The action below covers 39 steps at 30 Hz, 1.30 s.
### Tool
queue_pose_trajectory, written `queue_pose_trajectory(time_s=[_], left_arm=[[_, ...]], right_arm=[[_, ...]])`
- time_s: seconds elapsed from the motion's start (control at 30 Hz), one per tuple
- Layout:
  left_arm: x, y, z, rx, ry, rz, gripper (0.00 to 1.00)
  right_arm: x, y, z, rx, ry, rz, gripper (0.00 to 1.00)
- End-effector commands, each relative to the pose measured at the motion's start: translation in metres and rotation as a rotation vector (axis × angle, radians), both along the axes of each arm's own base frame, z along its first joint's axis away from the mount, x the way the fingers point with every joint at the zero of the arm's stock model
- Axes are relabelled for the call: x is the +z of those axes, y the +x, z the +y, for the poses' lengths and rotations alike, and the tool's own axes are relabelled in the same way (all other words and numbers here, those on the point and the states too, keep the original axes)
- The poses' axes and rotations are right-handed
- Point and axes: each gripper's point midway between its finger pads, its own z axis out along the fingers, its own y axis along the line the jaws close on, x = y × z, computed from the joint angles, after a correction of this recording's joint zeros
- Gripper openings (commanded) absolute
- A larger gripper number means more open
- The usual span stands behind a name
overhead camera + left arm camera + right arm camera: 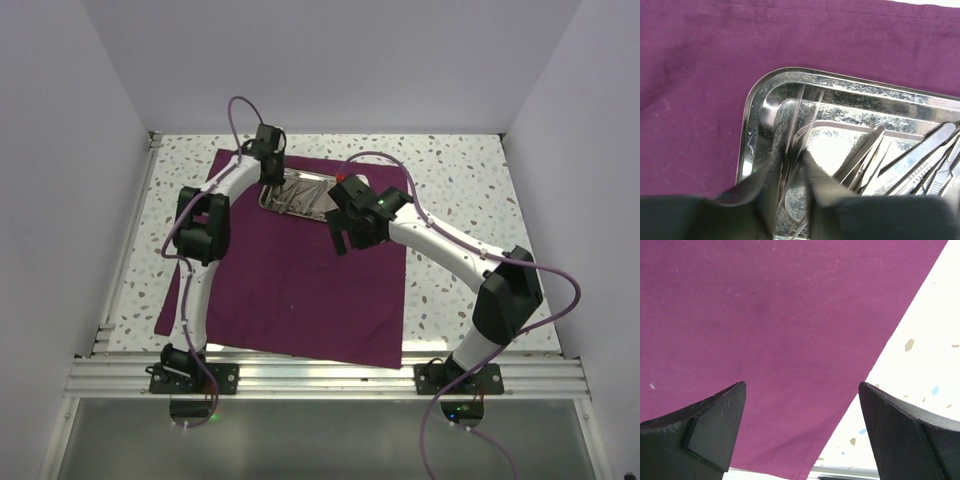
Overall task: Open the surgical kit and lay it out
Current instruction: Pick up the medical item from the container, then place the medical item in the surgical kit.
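I will next move my empty right gripper outward, where slim instruments lie, and then down. It will close on one at the tray's end opposite my left gripper.
The dark purple cloth wrap (pixel 300 290) lies spread flat on the table. The shiny steel tray (pixel 295 195) sits on its far part and holds several slim silver instruments (pixel 865 155). My left gripper (pixel 272 182) reaches down into the tray's left end. In the left wrist view (pixel 792 157) its fingers are closed to a narrow gap around a thin steel piece with two slim prongs, which looks like tweezers (pixel 796 200). My right gripper (pixel 345 238) hovers wide open and empty above the cloth (pixel 765 315), near its right edge.
The speckled white table (pixel 450 190) surrounds the cloth and also shows in the right wrist view (pixel 930 340). White walls close in the left, right and back. A metal rail (pixel 320 375) runs along the near edge by the arm bases.
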Motion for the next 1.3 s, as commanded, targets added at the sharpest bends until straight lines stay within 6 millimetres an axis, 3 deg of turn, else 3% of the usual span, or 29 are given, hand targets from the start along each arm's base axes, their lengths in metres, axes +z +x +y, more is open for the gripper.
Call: queue_pose_trajectory(time_s=[0.0, 0.07, 0.1, 0.23, 0.33, 0.37, 0.4, 0.43, 0.5, 0.53, 0.57, 0.63, 0.67, 0.7, 0.73, 0.77, 0.8, 0.83, 0.87, 0.9, 0.93, 0.97, 1.03, 1.13, 1.17, 1.23, 1.27], left_arm=[[-0.024, -0.005, 0.007, 0.016, 0.028, 0.058, 0.23], [-0.029, -0.008, 0.008, 0.018, 0.034, 0.074, 0.15], [-0.029, -0.010, 0.008, 0.019, 0.033, 0.084, 0.02], [-0.012, -0.010, 0.007, 0.019, 0.021, 0.055, 0.00], [0.033, -0.007, 0.006, 0.019, -0.001, -0.013, 0.00], [0.061, -0.008, 0.005, 0.016, -0.018, -0.055, 0.00], [0.073, -0.013, 0.003, 0.013, -0.026, -0.067, 0.00], [0.105, -0.018, 0.004, 0.014, -0.043, -0.116, 0.00], [0.106, -0.042, 0.004, 0.012, -0.057, -0.095, 0.00], [0.137, -0.055, 0.005, 0.011, -0.084, -0.148, 0.00], [0.115, -0.079, 0.009, 0.012, -0.076, -0.093, 0.00], [0.118, -0.106, 0.004, 0.015, -0.114, -0.095, 0.00], [0.115, -0.134, 0.008, 0.016, -0.121, -0.079, 0.00], [0.112, -0.149, 0.002, 0.017, -0.146, -0.062, 0.00], [0.123, -0.166, 0.001, 0.009, -0.169, -0.077, 0.00], [0.099, -0.192, 0.003, 0.021, -0.163, -0.009, 0.00], [0.093, -0.209, 0.000, 0.014, -0.164, 0.011, 0.00], [0.100, -0.223, 0.000, 0.012, -0.186, -0.004, 0.00], [0.077, -0.247, 0.004, 0.017, -0.177, 0.052, 0.00], [0.071, -0.262, -0.001, 0.020, -0.202, 0.075, 0.00], [0.073, -0.274, -0.002, 0.017, -0.222, 0.067, 0.00], [0.055, -0.294, 0.000, 0.031, -0.219, 0.119, 0.00], [0.042, -0.318, 0.003, 0.034, -0.219, 0.148, 0.03], [0.034, -0.335, 0.009, 0.054, -0.208, 0.172, 0.14], [0.032, -0.339, 0.012, 0.062, -0.201, 0.182, 0.26], [0.034, -0.342, 0.015, 0.072, -0.197, 0.180, 0.42], [0.034, -0.345, 0.016, 0.081, -0.199, 0.185, 0.57]], right_arm=[[0.010, 0.009, 0.001, 0.013, 0.016, -0.030, 0.98], [0.011, 0.010, 0.000, 0.015, 0.018, -0.036, 0.98], [0.011, 0.011, -0.001, 0.015, 0.020, -0.035, 0.98], [0.011, 0.014, -0.001, 0.029, 0.020, -0.042, 0.98], [0.016, 0.023, 0.003, 0.039, 0.036, -0.064, 0.98], [0.019, 0.029, 0.006, 0.040, 0.047, -0.071, 0.98], [0.021, 0.032, 0.008, 0.042, 0.053, -0.077, 0.98], [0.023, 0.037, 0.011, 0.044, 0.062, -0.088, 0.98], [0.029, 0.049, 0.020, 0.044, 0.086, -0.110, 0.98], [0.033, 0.055, 0.025, 0.044, 0.103, -0.128, 0.98], [0.042, 0.063, 0.031, 0.043, 0.133, -0.152, 0.98], [0.040, 0.077, 0.044, 0.037, 0.157, -0.163, 0.98], [0.050, 0.088, 0.051, 0.032, 0.186, -0.186, 0.98], [0.040, 0.095, 0.059, 0.035, 0.189, -0.169, 0.98], [0.039, 0.103, 0.066, 0.026, 0.207, -0.175, 0.98], [0.050, 0.115, 0.074, 0.021, 0.239, -0.202, 0.97], [0.032, 0.123, 0.080, 0.015, 0.230, -0.174, 0.97], [0.029, 0.131, 0.085, 0.004, 0.237, -0.175, 0.96], [0.042, 0.146, 0.090, -0.006, 0.265, -0.209, 0.94], [0.037, 0.154, 0.092, -0.020, 0.262, -0.206, 0.93], [0.014, 0.161, 0.091, -0.037, 0.227, -0.173, 0.92], [0.022, 0.176, 0.092, -0.057, 0.241, -0.198, 0.90], [0.007, 0.191, 0.092, -0.091, 0.227, -0.189, 0.88], [-0.009, 0.208, 0.089, -0.127, 0.224, -0.193, 0.87], [-0.011, 0.213, 0.087, -0.136, 0.227, -0.198, 0.87], [-0.017, 0.221, 0.087, -0.149, 0.232, -0.212, 0.84], [-0.025, 0.226, 0.085, -0.161, 0.219, -0.213, 0.84]])
